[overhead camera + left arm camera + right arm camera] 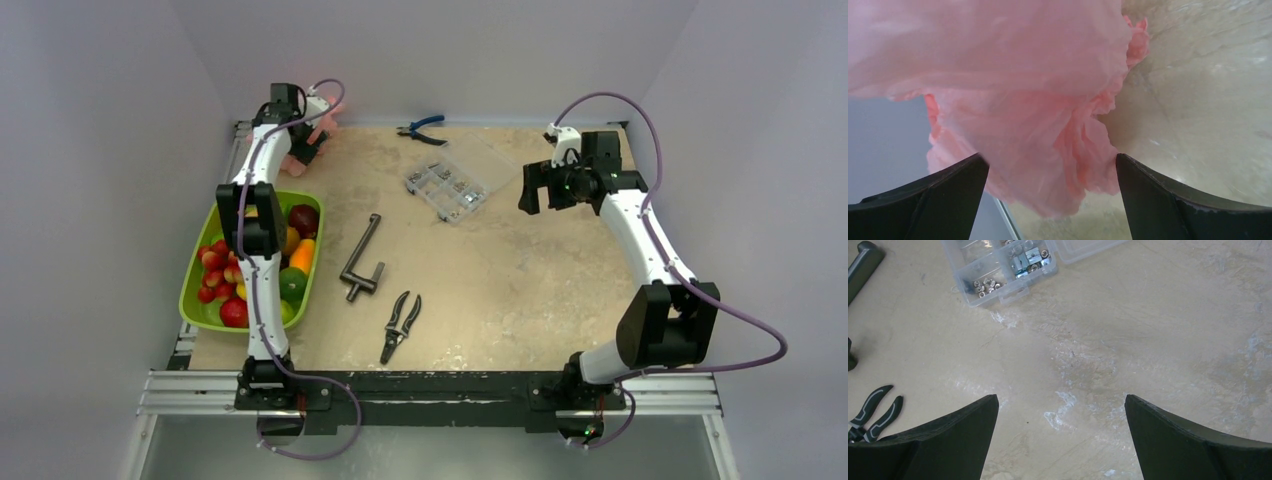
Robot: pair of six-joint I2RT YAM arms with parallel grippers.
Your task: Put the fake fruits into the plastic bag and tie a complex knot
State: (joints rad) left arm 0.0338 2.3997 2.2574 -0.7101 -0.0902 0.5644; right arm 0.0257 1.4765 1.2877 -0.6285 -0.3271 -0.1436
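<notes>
My left gripper moves down slightly onto the pink plastic bag's narrow fold (314, 134) (1049, 182) next and closes there, since that fold already bulges between the wide-apart fingers.
The fake fruits (222, 270), red, orange, yellow, green and dark purple, lie heaped in a lime-green tray (195, 300) at the table's left edge, partly hidden by the left arm. The crumpled pink plastic bag (295, 164) lies in the far left corner. My left gripper (303, 150) is right at it. In the left wrist view the plastic bag (1023, 100) bulges between the wide-apart fingers of that gripper (1050, 160), which is open. My right gripper (535, 187) hangs open over bare table at the right, with nothing between its fingers (1061, 400). The knot is out of view.
Blue-handled pliers (422, 128) lie at the far edge. A clear parts box (447, 187) (1008, 265) stands left of the right gripper. A dark metal faucet (362, 258) and pruning shears (400, 325) lie mid-table. Grey walls close in the sides.
</notes>
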